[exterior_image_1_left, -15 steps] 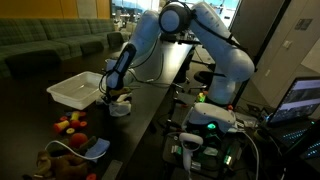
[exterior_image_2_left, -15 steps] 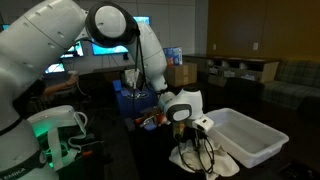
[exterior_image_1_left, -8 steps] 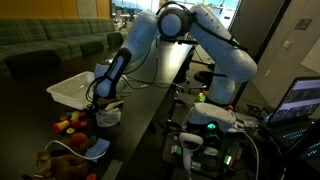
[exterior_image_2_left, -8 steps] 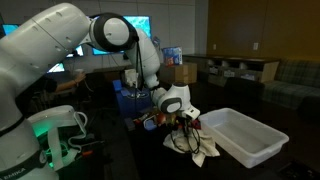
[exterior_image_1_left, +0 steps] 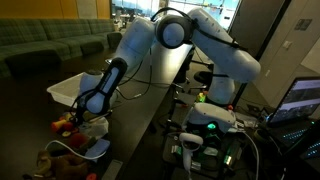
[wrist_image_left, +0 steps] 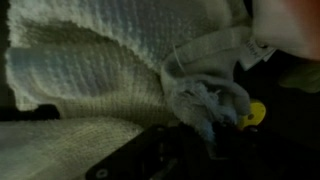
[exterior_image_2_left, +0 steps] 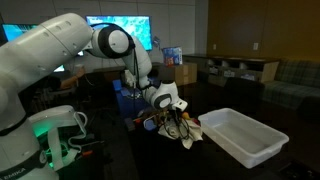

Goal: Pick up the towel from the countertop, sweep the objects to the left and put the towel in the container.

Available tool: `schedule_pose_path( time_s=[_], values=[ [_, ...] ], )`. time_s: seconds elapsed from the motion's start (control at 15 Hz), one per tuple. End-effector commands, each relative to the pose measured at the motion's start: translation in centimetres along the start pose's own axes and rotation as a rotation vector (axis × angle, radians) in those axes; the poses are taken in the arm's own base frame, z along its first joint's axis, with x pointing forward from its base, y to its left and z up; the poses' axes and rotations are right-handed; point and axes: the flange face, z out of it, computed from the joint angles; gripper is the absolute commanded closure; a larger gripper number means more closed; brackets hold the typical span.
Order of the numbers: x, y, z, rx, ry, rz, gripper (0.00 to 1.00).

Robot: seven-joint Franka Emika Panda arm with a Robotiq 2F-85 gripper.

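My gripper lifts the towel over the inside of the container next, then opens. The white container [exterior_image_1_left: 75, 88] stands open and empty next to the bunched towel.
My gripper [exterior_image_1_left: 90, 110] is down at the dark countertop [exterior_image_1_left: 140, 135], shut on the pale towel [exterior_image_1_left: 97, 125]. The towel hangs bunched below the gripper [exterior_image_2_left: 170, 110] and trails on the surface as a crumpled towel [exterior_image_2_left: 190, 133]. Small red and yellow objects [exterior_image_1_left: 68, 124] lie right beside the towel, and in the exterior view they show as objects [exterior_image_2_left: 150, 122] behind the gripper. The white container [exterior_image_1_left: 75, 88] stands just beyond; in an exterior view the container [exterior_image_2_left: 245, 135] sits beside the towel. In the wrist view the knitted towel [wrist_image_left: 100, 70] fills most of the picture, with a yellow object [wrist_image_left: 257, 113] at its edge.
A brown soft toy [exterior_image_1_left: 60, 160] and a blue-and-white item [exterior_image_1_left: 96, 148] lie at the near end of the countertop. The robot's base with green lights [exterior_image_1_left: 210, 118] stands beside the counter. A laptop [exterior_image_1_left: 300, 100] is at the far side.
The gripper has dragged the towel along the countertop away from the container's side and up against the small objects. It stayed shut throughout.
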Motion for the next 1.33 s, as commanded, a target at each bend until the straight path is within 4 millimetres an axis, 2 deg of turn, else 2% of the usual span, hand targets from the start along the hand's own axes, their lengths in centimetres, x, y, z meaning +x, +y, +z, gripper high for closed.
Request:
schedule_pose_path(
  time_s=[0.0, 0.2, 0.33, 0.6, 0.73, 0.93, 1.13, 1.27],
  values=[
    [-1.4, -2.8, 0.3, 0.044, 0.022, -0.040, 0.94],
    [-2.3, -4.5, -2.1, 0.073, 0.008, -0.087, 0.94],
    [-2.3, -5.3, -4.9, 0.105, 0.018, -0.109, 0.94],
    [0.1, -5.7, -11.7, 0.166, 0.084, -0.094, 0.94],
    [2.6, -5.0, -15.3, 0.190, 0.132, -0.064, 0.94],
    [7.8, -2.7, -20.0, 0.212, 0.202, -0.015, 0.94],
    [13.4, 0.2, -23.9, 0.216, 0.280, 0.033, 0.94],
    [16.8, 2.0, -25.5, 0.213, 0.321, 0.064, 0.94]
  ],
)
